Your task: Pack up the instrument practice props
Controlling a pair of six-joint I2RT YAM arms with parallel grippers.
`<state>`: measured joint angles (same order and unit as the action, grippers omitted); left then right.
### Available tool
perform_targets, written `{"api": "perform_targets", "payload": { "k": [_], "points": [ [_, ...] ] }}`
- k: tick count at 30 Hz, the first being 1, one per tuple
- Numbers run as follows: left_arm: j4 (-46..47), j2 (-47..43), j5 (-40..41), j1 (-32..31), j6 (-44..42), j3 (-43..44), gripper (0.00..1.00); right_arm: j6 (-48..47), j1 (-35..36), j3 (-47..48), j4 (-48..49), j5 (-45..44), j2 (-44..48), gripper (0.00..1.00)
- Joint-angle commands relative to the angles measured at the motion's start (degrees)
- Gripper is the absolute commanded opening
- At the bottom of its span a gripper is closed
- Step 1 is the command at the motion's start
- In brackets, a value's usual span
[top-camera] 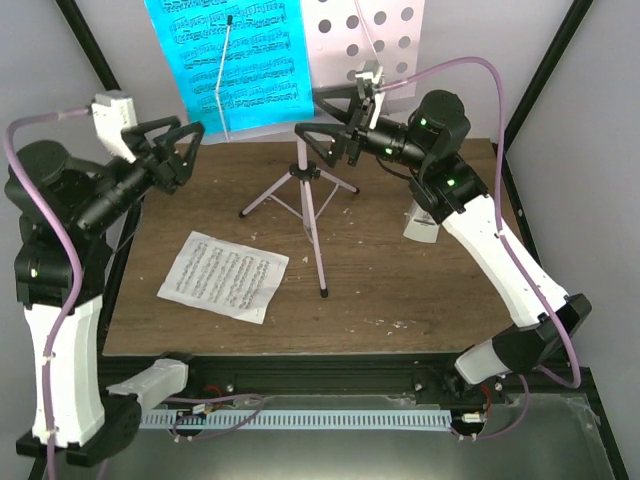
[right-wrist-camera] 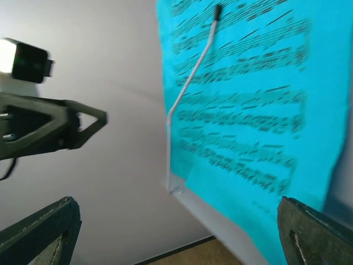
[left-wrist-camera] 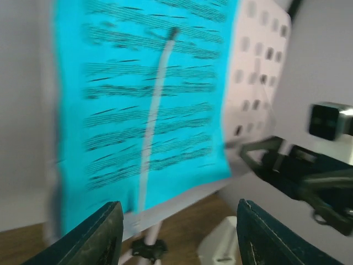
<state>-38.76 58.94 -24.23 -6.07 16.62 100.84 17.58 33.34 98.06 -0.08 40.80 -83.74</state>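
Note:
Next, the right gripper goes outward and a little to the left in the top view onto the booklet's nearest edge (top-camera: pixel 308 92) (right-wrist-camera: pixel 332 174), since the wire arm leaves that edge bare.
The pale pink music stand stands at the back of the table on thin tripod legs (top-camera: pixel 305 190). Its perforated desk (top-camera: pixel 375 35) holds the teal sheet-music booklet (top-camera: pixel 235 60) under a thin wire arm (top-camera: pixel 226 85). My left gripper (top-camera: pixel 192 150) is open and empty, left of the stand's lower edge. My right gripper (top-camera: pixel 308 118) is open and empty, just right of the booklet. The white metronome (top-camera: pixel 421 222) stands behind my right arm, partly hidden. The left wrist view shows the booklet (left-wrist-camera: pixel 149 99), desk (left-wrist-camera: pixel 259 61) and metronome (left-wrist-camera: pixel 223 245). The right wrist view shows the booklet (right-wrist-camera: pixel 248 110).
A loose white sheet of music (top-camera: pixel 222 275) lies flat on the brown table (top-camera: pixel 400 290), front left of the tripod. The tripod's front leg (top-camera: pixel 317 250) reaches toward mid-table. Black frame posts stand at the back corners. A grey tray lies below the table's front edge.

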Motion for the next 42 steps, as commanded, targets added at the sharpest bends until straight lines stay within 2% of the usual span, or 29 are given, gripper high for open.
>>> {"api": "perform_targets", "payload": {
  "k": [1,7,12,16,21,28,32,36,40,42],
  "points": [
    [-7.85,7.19,-1.49,-6.67,-4.68,9.76,0.55,0.55,-0.05,5.52,-4.41,-9.24,-2.76,0.98],
    [-8.37,12.02,5.84,-9.05,-5.19,14.99,0.53,1.95,-0.12,13.72,-10.54,-11.09,-8.34,0.94],
    [-10.23,15.92,7.89,-9.08,-5.26,18.43,0.49,3.89,-0.08,13.85,-8.55,-9.93,-9.36,0.85],
    [-8.37,16.51,8.65,-9.09,-5.34,18.42,0.49,5.45,-0.11,14.14,-5.74,-7.81,-10.3,0.74],
    [-6.36,19.08,5.36,-9.1,-4.15,21.14,0.47,6.6,-0.11,14.55,-2.61,-6.87,-11.28,0.57],
    [-4.05,25.56,0.86,-9.07,-1.23,28.27,0.37,7.84,-0.03,15.69,1.19,-5.67,-12.49,0.41],
    [-2.61,28.22,-1.28,-9.07,-2.05,31.26,0.31,7.95,0.14,16.61,3.12,-4.28,-13.42,0.25],
    [1.27,26.73,-0.44,-9.11,-4.27,27.51,0.16,7.5,0.26,16.78,3.17,-4.17,-13.52,0.11],
    [4.95,23.17,2.17,-9.06,-6.64,21.88,0.0,6.79,0.28,15.48,3.17,-5.83,-12.52,0.01],
    [7.15,21.23,2.81,-9.05,-8.23,18.7,0.0,6.81,0.32,14.53,3.44,-6.71,-11.97,0.01]
  ]
}}
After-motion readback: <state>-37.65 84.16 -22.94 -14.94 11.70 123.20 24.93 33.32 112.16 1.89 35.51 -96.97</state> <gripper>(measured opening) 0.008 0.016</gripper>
